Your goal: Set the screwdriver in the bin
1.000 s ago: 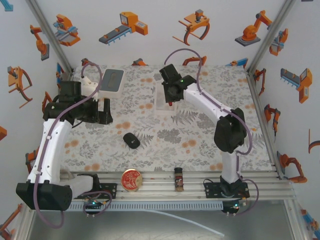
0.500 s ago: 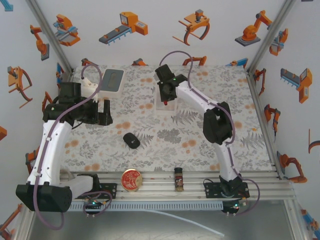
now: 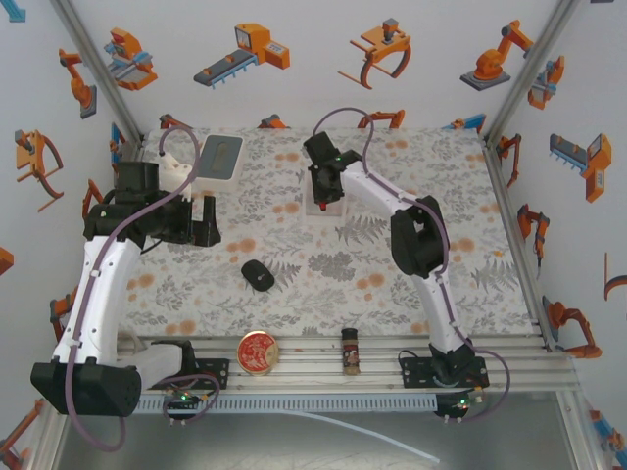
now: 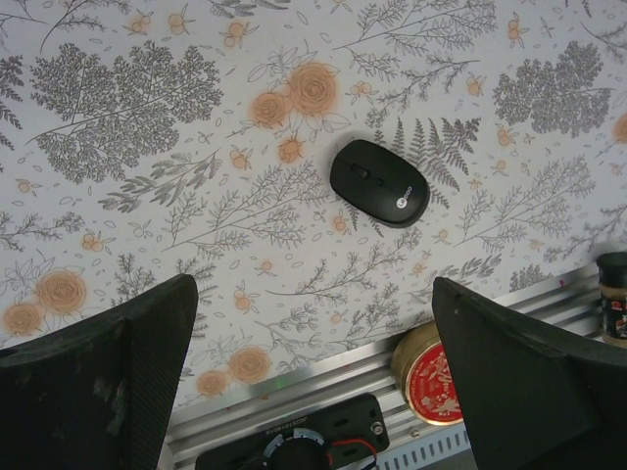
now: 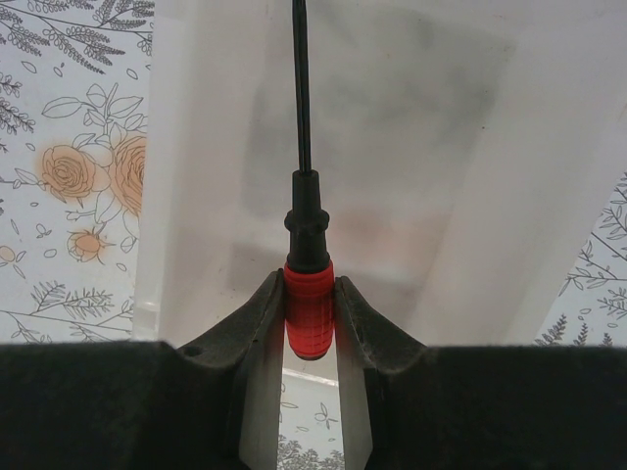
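Note:
The bottom of the bin is below my right gripper, so my right gripper will next lower the screwdriver into the clear-white bin (image 3: pixel 336 209) and then let go of it.
My right gripper (image 5: pixel 310 315) is shut on the red handle of the screwdriver (image 5: pixel 310 294). Its dark shaft points away from the wrist, over the floor of the clear-white bin (image 5: pixel 431 147). From above, the right gripper (image 3: pixel 324 194) hangs over the bin (image 3: pixel 336 209) at the back middle of the table, and a bit of the red screwdriver handle (image 3: pixel 324 207) peeks out below it. My left gripper (image 3: pixel 199 221) stands open at the left, well above the cloth. Its two black fingers (image 4: pixel 98 382) have nothing between them.
A black mouse (image 3: pixel 259 275) (image 4: pixel 379 182) lies mid-table. A round red tin (image 3: pixel 259 352) (image 4: pixel 431 374) and a brown spice bottle (image 3: pixel 350 351) (image 4: pixel 614 294) sit on the front rail. A grey-blue tray (image 3: pixel 221 157) is at the back left.
My right gripper has shifted a little left with the screwdriver and turned over the bin, the arm folding closer. The left arm has stayed put.

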`<state>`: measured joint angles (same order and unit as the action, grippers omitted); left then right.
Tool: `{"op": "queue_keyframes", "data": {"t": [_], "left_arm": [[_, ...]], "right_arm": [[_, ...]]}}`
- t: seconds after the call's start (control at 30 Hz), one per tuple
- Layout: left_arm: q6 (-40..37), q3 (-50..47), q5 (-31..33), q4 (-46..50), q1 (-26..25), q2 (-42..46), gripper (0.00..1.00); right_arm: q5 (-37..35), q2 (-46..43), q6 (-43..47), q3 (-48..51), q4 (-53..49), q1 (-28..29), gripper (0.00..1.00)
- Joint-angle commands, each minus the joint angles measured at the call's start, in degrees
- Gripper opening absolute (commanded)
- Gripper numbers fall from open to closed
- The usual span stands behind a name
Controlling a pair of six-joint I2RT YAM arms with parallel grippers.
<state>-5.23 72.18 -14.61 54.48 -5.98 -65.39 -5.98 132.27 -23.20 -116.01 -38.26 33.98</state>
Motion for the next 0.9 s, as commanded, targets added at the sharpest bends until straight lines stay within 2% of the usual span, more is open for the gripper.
{"op": "queue_keyframes", "data": {"t": [0.0,0.43,0.87], "left_arm": [[-0.62,-0.35,-1.19,0.46,-0.35,0.62,0.97],[-0.42,-0.29,-1.25,0.28,-0.35,0.55,0.97],[-0.31,-1.16,-1.43,0.0,-0.27,1.07,0.97]], "right_arm": [[0.88,1.82,-1.06,-1.51,0.78,-0.57,0.2],[2.46,4.71,-2.26,-2.15,1.17,-1.02,0.22],[3.43,5.47,-2.38,-2.36,0.95,-1.02,0.28]]}}
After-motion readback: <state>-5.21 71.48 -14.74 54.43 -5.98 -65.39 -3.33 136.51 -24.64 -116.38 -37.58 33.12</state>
